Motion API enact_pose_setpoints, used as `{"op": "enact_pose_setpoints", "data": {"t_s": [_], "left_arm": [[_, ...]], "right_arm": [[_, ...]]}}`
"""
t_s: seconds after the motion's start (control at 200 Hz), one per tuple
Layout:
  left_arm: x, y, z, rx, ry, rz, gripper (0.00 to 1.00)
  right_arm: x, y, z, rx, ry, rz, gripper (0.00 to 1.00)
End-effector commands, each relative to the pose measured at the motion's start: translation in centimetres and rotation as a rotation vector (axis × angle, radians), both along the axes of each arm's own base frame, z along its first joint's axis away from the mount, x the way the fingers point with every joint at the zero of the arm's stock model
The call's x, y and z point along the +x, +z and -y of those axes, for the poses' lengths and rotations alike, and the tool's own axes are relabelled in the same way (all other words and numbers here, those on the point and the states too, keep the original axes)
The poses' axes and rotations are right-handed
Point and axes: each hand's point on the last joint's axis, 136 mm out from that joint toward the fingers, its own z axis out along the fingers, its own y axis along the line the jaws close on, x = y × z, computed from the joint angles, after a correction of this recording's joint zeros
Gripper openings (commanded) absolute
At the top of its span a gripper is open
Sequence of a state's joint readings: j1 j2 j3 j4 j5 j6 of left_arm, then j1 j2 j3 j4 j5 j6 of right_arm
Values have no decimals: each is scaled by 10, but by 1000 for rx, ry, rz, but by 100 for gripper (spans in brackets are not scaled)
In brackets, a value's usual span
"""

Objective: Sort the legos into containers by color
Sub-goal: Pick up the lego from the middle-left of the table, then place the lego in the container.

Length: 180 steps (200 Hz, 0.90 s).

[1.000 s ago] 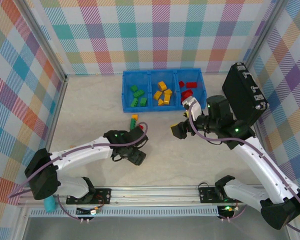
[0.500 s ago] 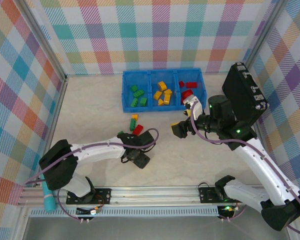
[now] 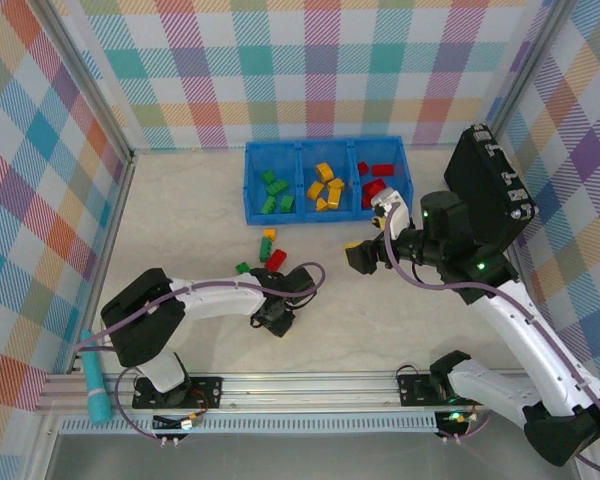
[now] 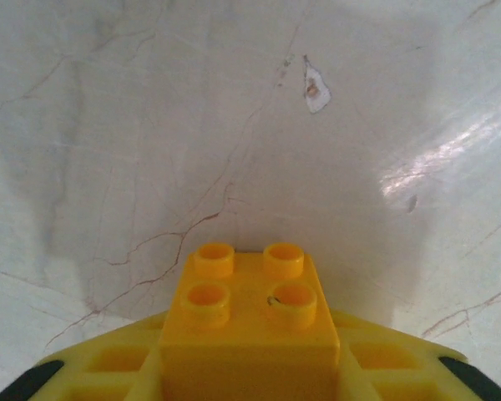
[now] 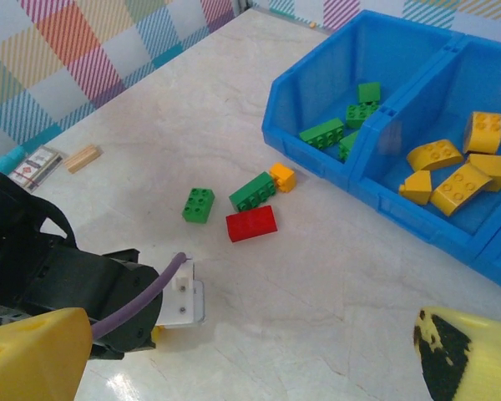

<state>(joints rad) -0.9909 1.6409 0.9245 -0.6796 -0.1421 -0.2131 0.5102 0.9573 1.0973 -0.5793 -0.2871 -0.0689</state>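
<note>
The left gripper will next lift the yellow lego and swing outward over the tray's middle blue section [image 3: 326, 188] to let it go inside, because yellow legos are already there.
My left gripper [image 4: 249, 363] is shut on a yellow lego [image 4: 250, 296], studs up, just above the marble table. From above, the left gripper [image 3: 272, 318] sits low at the table's near middle. Loose legos lie in front of the tray: a red one [image 5: 251, 223], a long green one [image 5: 252, 191], a small yellow one [image 5: 281, 177] and a square green one [image 5: 199, 205]. The blue containers [image 3: 325, 215] hold green [image 3: 273, 190], yellow [image 3: 326, 186] and red legos [image 3: 378, 180], each colour in its own compartment. My right gripper [image 3: 365, 255] hovers open and empty to the right of the loose bricks.
A black hard case [image 3: 490, 195] leans at the right wall behind the right arm. A tan wooden block [image 5: 82, 158] and a printed card [image 5: 33, 167] lie near the left wall. Checked walls enclose the table on three sides.
The left gripper's jaws closed on the yellow lego and its arm folded closer to the near edge. The right gripper drifted slightly right, still open.
</note>
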Motion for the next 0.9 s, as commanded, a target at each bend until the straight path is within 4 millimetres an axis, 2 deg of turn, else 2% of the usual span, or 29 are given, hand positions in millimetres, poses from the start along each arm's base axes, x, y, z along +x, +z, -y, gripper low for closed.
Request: {"op": "enact_pose_setpoints", "data": {"t_s": [0.0, 0.125, 0.275, 0.405, 0.52, 0.725, 0.78, 0.895], "left_arm": [[-1, -2, 4, 2, 20, -19, 31], [16, 21, 27, -66, 23, 28, 24], [56, 63, 71, -178, -37, 105, 19], [113, 105, 106, -259, -35, 222, 19], [169, 129, 120, -338, 30, 348, 18], [260, 152, 131, -440, 164, 549, 18], [280, 157, 137, -480, 193, 585, 18], [313, 153, 146, -503, 233, 626, 17]], "right_arm": [[-1, 6, 2, -2, -4, 50, 99], [1, 6, 4, -23, -2, 82, 99], [1, 9, 4, -21, -3, 92, 99], [3, 15, 7, -24, -19, 118, 99], [1, 15, 12, -38, -34, 128, 99], [-5, 17, 16, -32, -33, 140, 99], [-6, 16, 15, -27, -29, 136, 99], [-8, 17, 14, -15, -21, 135, 99]]}}
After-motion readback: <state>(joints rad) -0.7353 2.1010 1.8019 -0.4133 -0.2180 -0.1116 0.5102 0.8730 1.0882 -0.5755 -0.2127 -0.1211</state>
